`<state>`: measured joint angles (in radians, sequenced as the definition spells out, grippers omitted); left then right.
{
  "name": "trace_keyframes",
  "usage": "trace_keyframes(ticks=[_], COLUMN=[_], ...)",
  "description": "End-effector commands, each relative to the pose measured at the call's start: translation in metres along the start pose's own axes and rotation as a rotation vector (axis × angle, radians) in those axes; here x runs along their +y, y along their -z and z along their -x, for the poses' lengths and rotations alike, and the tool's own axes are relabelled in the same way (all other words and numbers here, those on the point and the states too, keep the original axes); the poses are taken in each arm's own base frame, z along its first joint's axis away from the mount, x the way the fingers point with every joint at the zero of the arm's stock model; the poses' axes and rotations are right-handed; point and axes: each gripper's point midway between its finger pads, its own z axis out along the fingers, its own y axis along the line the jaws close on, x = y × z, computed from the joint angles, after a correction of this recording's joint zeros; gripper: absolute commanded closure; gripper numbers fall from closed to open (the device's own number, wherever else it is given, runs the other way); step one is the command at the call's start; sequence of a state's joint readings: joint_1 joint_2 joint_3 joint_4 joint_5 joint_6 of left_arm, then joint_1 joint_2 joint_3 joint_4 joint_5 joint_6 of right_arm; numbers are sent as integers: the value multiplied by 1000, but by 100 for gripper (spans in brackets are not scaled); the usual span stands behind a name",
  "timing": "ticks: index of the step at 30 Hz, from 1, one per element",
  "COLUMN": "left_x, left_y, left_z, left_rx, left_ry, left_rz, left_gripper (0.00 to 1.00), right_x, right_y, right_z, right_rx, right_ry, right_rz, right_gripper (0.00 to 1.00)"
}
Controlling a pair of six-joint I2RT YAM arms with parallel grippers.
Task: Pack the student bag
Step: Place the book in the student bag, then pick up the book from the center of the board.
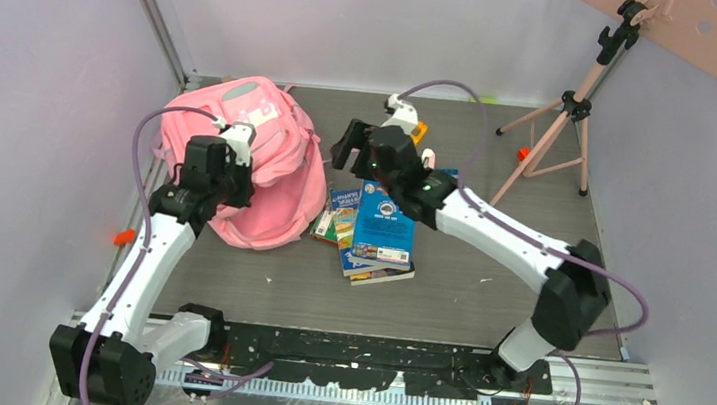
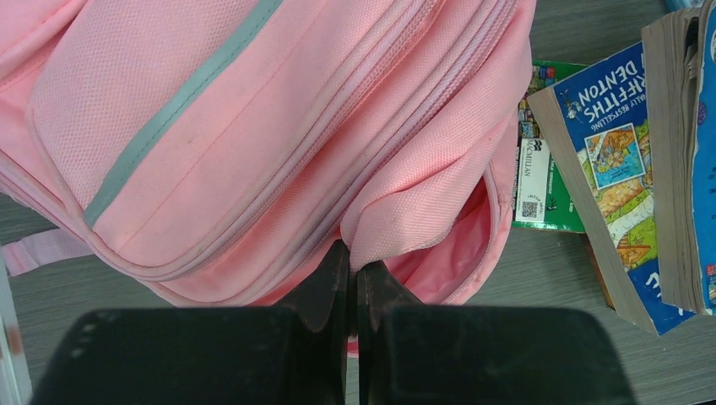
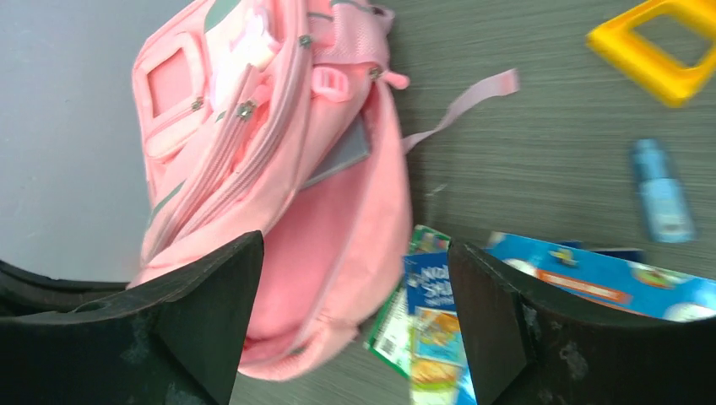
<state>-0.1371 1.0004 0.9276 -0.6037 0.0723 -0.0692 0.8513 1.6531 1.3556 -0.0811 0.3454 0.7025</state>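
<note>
I will move my right gripper to the right in the top view and down onto the blue book's edge opposite the bag, as the blue book tops the stack of books.
The pink student bag (image 1: 264,157) lies at the back left of the table, its main compartment gaping open toward the books. My left gripper (image 1: 233,187) sits at the bag's near edge. In the left wrist view it (image 2: 355,268) is shut on a fold of the bag's (image 2: 253,126) pink opening edge. My right gripper (image 1: 348,147) hovers open and empty beside the bag's right side, above the gap between bag and books. In the right wrist view (image 3: 355,253) its jaws stand wide apart over the bag's (image 3: 279,143) open mouth and the books (image 3: 431,312).
A stack of books (image 1: 378,233) lies right of the bag and also shows in the left wrist view (image 2: 608,169). A yellow frame (image 3: 659,42) and a small blue object (image 3: 663,194) lie behind them. A pink tripod (image 1: 563,134) stands at the back right. Walls close in the left and back.
</note>
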Motion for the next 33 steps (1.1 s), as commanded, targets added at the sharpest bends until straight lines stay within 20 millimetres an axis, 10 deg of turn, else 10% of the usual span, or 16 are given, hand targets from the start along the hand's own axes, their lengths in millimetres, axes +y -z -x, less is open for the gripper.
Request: trace_keyframes(ticks=[1,13,33], left_x=[2,2,-6], left_y=[-5,-3,-5], left_z=[28,29,30], left_rx=[-107,-136,-131], left_ry=[-4,-19,-21], left_rz=[7,3,-41], left_gripper=[100,100,100], right_x=[-55,-168,-163], right_y=[49,106,80], right_z=[32,12,-29], right_rx=[47,331,456], right_ry=[138,-123,-498], right_rz=[-155,-167,104], right_gripper=[13,11,14])
